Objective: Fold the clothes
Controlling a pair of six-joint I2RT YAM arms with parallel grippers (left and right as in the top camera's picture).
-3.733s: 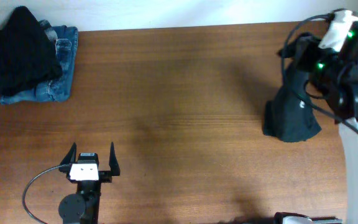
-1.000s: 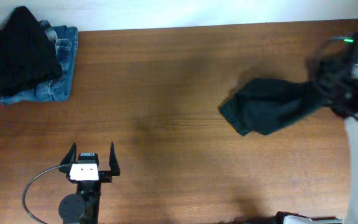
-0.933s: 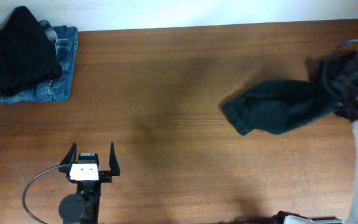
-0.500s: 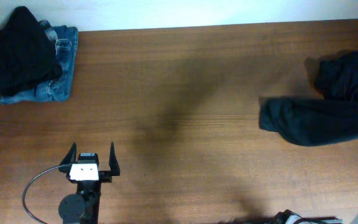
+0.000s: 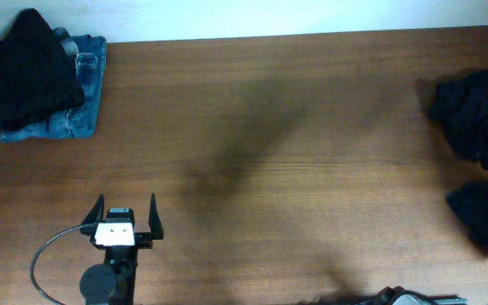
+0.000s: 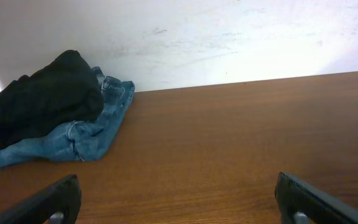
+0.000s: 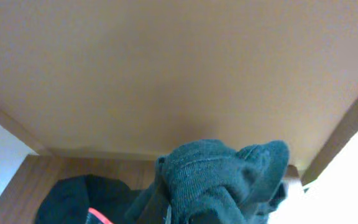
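Next I will lower my right gripper beside the near edge of the red-trimmed pile to release the bunched dark garment, because the garment still hangs from its fingers.
A black garment (image 5: pixel 25 68) lies on folded blue jeans (image 5: pixel 74 119) at the table's far left corner; both also show in the left wrist view, the black garment (image 6: pixel 42 99) on the jeans (image 6: pixel 86 134). My left gripper (image 5: pixel 126 222) is open and empty near the front edge, its fingers wide apart (image 6: pixel 179 208). A dark pile with red trim (image 5: pixel 473 114) lies at the right edge. My right gripper (image 7: pixel 191 211) is shut on a bunched dark garment (image 7: pixel 229 177), which hangs blurred at the lower right edge (image 5: pixel 485 219). The right arm is outside the overhead view.
The wooden table (image 5: pixel 252 152) ends at a pale wall along its far edge. The red-trimmed dark garment (image 7: pixel 82 199) lies below the right wrist camera. A cable (image 5: pixel 45 254) loops beside the left arm's base.
The right arm swung the dark garment from mid-right of the table out to the right edge and left the overhead view. A dark pile at the right edge is uncovered. The left arm is still.
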